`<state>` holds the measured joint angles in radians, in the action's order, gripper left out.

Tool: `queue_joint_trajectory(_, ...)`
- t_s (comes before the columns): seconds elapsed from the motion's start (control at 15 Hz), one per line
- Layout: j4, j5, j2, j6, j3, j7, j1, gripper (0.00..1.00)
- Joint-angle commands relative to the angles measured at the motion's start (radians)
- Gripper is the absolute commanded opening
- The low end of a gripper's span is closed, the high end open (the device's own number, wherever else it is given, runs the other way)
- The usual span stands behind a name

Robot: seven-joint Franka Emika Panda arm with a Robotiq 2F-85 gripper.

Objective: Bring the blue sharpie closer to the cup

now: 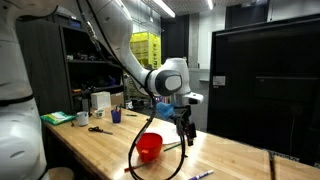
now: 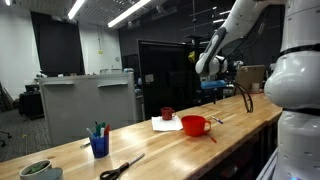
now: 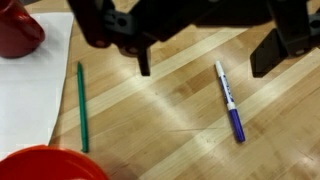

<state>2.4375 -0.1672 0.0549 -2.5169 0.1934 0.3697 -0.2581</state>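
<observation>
The blue sharpie's white body (image 1: 203,174) (image 3: 226,88) is below my gripper, nearer one open finger. I will next move my gripper away from the red bowl and lower it onto the sharpie.
The blue sharpie (image 3: 229,100), a white barrel with a blue cap, lies on the wooden table below and between my fingers in the wrist view. It also shows near the table's front edge in an exterior view (image 1: 200,175). My gripper (image 3: 205,58) is open and empty, hovering above the sharpie without touching it; it also shows in an exterior view (image 1: 183,133). The small dark blue cup (image 1: 116,116) stands far along the table and holds pens in an exterior view (image 2: 99,146). It is out of the wrist view.
A red bowl (image 3: 45,163) sits close by, also seen in an exterior view (image 1: 150,147). A green stick (image 3: 82,105) lies beside white paper (image 3: 28,90), with a dark red mug (image 3: 18,28) at its corner. Scissors (image 2: 120,167) lie near the cup.
</observation>
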Motion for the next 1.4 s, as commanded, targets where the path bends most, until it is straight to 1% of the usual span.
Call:
queue_joint_trajectory(0.0,0.014,-0.032,-0.028,-0.097,0.029,-0.010,-0.013,1.00)
queue_joint_trajectory(0.07,0.003,-0.015,-0.024,-0.059,0.025,-0.003,-0.001,1.00)
queue_joint_trajectory(0.4,0.004,-0.015,-0.038,-0.086,0.036,-0.009,-0.004,1.00)
queue_joint_trajectory(0.53,0.000,-0.037,-0.054,-0.093,0.043,0.014,-0.010,1.00)
queue_joint_trajectory(0.93,-0.008,-0.097,-0.117,-0.123,0.101,0.057,-0.029,1.00)
queue_joint_trajectory(1.2,-0.007,-0.040,-0.178,-0.176,0.130,0.013,-0.031,1.00)
queue_joint_trajectory(1.33,-0.003,0.013,-0.208,-0.197,0.131,-0.021,-0.030,1.00)
